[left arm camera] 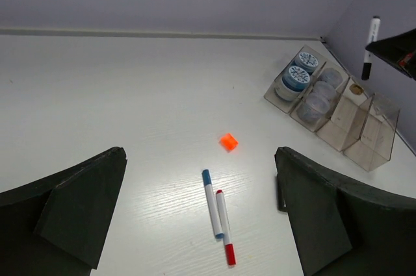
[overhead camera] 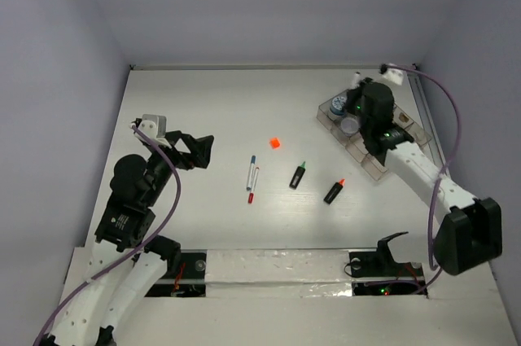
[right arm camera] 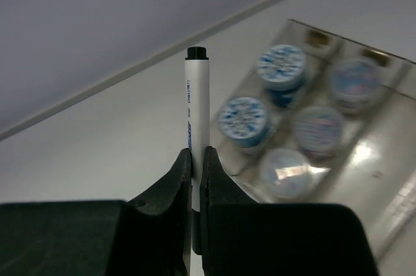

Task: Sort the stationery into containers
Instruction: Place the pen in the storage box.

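I should next lower my right gripper and pull it back over the tray's section beside the round pots, which has room for the white pen.
My right gripper [overhead camera: 359, 103] is shut on a white pen with a black cap [right arm camera: 195, 107] and holds it upright above the clear compartment tray [overhead camera: 373, 165] at the back right. The pen also shows in the left wrist view [left arm camera: 369, 39]. Several round pots [right arm camera: 244, 120] sit in the tray's far compartments [left arm camera: 364, 134]. My left gripper [left arm camera: 200, 178] is open and empty, above the table left of the pens. A blue-capped pen [overhead camera: 251, 166] and a red-capped pen [overhead camera: 253, 186] lie side by side. An orange cube [overhead camera: 275, 142], a green highlighter [overhead camera: 299, 174] and an orange highlighter [overhead camera: 334, 191] lie apart on the table.
Grey walls close the table at the back and both sides. A purple cable [overhead camera: 452, 118] loops over the right arm near the right wall. A taped strip [overhead camera: 277, 266] runs along the near edge between the arm bases.
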Tool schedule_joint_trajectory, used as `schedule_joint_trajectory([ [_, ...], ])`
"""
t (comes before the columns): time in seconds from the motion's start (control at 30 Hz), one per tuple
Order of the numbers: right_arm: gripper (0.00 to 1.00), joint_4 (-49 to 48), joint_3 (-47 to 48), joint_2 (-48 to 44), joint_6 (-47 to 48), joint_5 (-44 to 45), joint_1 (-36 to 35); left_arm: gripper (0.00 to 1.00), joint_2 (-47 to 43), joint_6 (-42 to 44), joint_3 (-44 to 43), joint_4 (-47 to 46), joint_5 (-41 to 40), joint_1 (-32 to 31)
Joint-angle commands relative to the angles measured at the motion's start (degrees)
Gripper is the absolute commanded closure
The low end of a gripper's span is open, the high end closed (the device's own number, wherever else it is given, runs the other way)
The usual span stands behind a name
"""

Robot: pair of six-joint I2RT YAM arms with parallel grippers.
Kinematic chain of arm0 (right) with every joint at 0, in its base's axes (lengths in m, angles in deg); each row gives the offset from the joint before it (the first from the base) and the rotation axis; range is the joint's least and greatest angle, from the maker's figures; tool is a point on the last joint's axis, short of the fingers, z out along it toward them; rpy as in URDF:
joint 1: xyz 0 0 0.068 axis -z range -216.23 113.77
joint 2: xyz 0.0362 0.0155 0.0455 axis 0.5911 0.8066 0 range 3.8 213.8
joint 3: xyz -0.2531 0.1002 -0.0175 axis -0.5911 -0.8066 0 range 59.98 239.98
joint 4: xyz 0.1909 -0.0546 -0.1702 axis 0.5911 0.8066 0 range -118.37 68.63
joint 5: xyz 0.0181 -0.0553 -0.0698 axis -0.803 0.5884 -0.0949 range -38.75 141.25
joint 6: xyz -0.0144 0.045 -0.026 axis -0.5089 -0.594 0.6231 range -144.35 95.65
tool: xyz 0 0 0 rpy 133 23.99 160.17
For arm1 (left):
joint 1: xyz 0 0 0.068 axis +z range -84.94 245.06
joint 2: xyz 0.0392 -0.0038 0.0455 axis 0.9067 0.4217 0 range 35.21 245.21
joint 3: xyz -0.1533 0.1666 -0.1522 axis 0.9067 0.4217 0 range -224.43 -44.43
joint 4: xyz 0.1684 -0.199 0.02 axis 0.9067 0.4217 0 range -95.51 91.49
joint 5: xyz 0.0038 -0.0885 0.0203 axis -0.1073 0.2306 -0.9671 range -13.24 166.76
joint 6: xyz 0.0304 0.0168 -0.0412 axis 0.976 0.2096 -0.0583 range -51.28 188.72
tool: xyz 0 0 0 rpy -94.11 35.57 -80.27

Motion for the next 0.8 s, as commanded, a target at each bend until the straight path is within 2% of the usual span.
schedule_joint_trajectory([
  [0.0,1.00,-0.7,-7.2,-4.6,-3.7,0.8,6.6,0.01,0.0,0.6,0.3,-2.5,1.3,-0.9],
  [0.03,1.00,-0.7,-8.5,-5.6,-4.1,0.9,10.7,0.01,0.1,0.7,0.3,-2.5,1.2,-0.9],
  [0.17,1.00,-1.5,-14.2,-7.9,-6.0,0.2,18.3,0.01,0.5,0.8,0.3,-2.4,1.4,-1.5],
  [0.3,1.00,-1.7,-15.7,-5.7,-7.2,-1.2,22.4,0.01,0.8,0.8,0.3,-2.4,1.7,-1.5],
  [0.5,1.00,-4.0,-16.9,-1.1,-9.4,-3.0,24.2,0.01,1.3,0.9,0.3,-2.4,1.8,-1.5],
  [0.6,0.92,-5.1,-17.2,0.0,-9.9,-2.6,24.2,0.01,1.5,0.9,0.2,-2.4,1.7,-1.5],
  [0.77,0.54,-5.8,-17.6,0.6,-9.3,-2.7,24.8,0.01,1.6,0.9,0.2,-2.3,1.5,-1.5],
])
